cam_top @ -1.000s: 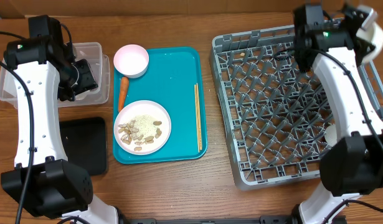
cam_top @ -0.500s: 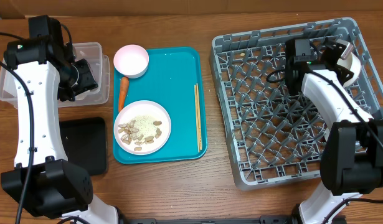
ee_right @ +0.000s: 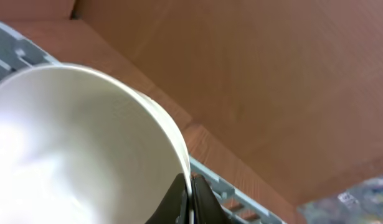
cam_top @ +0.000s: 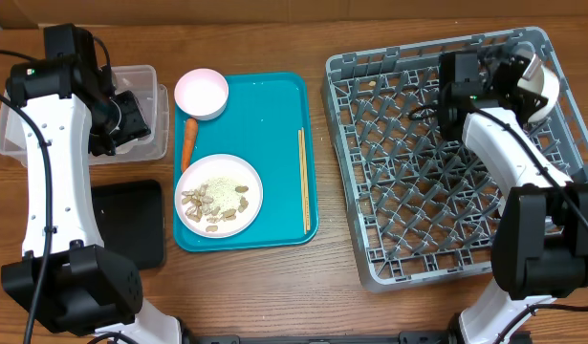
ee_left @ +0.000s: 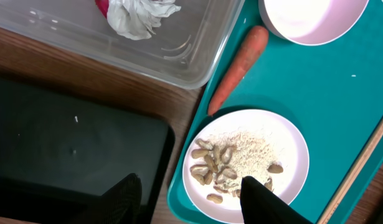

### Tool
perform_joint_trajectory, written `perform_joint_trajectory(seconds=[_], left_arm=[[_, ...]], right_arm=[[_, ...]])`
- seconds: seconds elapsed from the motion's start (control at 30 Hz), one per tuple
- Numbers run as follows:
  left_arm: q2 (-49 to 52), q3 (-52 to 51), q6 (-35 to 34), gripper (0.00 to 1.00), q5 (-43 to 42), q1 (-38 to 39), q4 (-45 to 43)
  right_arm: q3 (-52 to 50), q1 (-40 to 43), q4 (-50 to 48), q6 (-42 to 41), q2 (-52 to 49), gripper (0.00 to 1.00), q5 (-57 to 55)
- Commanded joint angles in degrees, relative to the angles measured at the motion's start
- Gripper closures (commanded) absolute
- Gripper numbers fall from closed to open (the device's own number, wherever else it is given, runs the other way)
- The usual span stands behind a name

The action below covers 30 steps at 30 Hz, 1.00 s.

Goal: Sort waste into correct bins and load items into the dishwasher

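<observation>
I should move my right gripper left in the overhead view and down onto the dish rack's far wires to release the bowl, as it is still raised.
My right gripper is shut on the rim of a white bowl and holds it on edge over the back right of the grey dish rack; the bowl also shows from overhead. My left gripper is open and empty, high above the black tray and the white plate of rice-and-nut scraps. The carrot, pink bowl and chopsticks lie on the teal tray. The clear tub holds a white tissue and a red wrapper.
A brown cardboard wall stands right behind the rack's far edge. A white dish sits at the rack's right side, partly hidden by my right arm. The black tray lies left of the teal tray on the wooden table.
My right gripper has brought the white bowl down and inward from beyond the rack's back right corner to just over the rack, then tilted it slightly. The left arm has not moved.
</observation>
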<state>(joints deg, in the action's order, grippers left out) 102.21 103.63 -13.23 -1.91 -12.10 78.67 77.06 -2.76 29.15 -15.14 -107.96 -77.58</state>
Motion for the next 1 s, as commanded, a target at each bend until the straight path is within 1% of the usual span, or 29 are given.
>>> perform_joint_trajectory(seconds=[0.0, 0.27, 0.5, 0.57, 0.6, 0.67, 0.7, 0.73, 0.77, 0.83, 0.9, 0.97], left_arm=[[-1.22, 0.46, -0.55, 0.46, -0.68, 0.22, 0.17], [-1.22, 0.46, -0.55, 0.46, -0.66, 0.22, 0.13], [-1.22, 0.46, -0.55, 0.46, -0.68, 0.22, 0.11], [-1.22, 0.46, -0.55, 0.46, -0.66, 0.22, 0.13], [-1.22, 0.46, -0.55, 0.46, -0.68, 0.22, 0.13], [-1.22, 0.46, -0.57, 0.46, -0.70, 0.22, 0.13], [-1.22, 0.46, -0.55, 0.46, -0.70, 0.22, 0.15], [-1.22, 0.46, -0.55, 0.46, -0.70, 0.22, 0.15], [-1.22, 0.46, -0.55, 0.46, -0.68, 0.22, 0.17], [-1.22, 0.46, -0.55, 0.46, -0.68, 0.22, 0.20], [-1.22, 0.46, -0.55, 0.46, -0.68, 0.22, 0.20], [-1.22, 0.46, -0.55, 0.46, -0.68, 0.22, 0.15]], right_arm=[[0.13, -0.24, -0.72, 5.97, 0.37, 0.96, 1.38], [0.13, -0.46, -0.44, 5.99, -3.26, 0.96, 1.62], [0.15, -3.17, -0.09, 5.99, -3.93, 0.96, 0.50], [0.15, -4.72, 0.74, 5.99, -3.93, 0.95, 0.55], [0.15, -5.53, 1.73, 5.99, -3.93, 0.89, 0.57], [0.15, -7.23, 4.11, 5.99, -3.93, 0.55, 0.55], [0.15, -8.00, 4.68, 5.97, -3.91, 0.37, 0.55], [0.15, -9.38, 5.05, 5.97, -3.65, 0.31, 0.57], [0.15, -10.40, 5.07, 5.97, -3.34, 0.29, 0.52], [0.15, -12.70, 5.29, 5.97, -1.84, 0.28, 0.55], [0.20, -14.45, 5.81, 5.95, 0.46, 0.24, 1.01], [0.22, -15.37, 8.00, 4.85, 3.61, 0.23, 3.43]])
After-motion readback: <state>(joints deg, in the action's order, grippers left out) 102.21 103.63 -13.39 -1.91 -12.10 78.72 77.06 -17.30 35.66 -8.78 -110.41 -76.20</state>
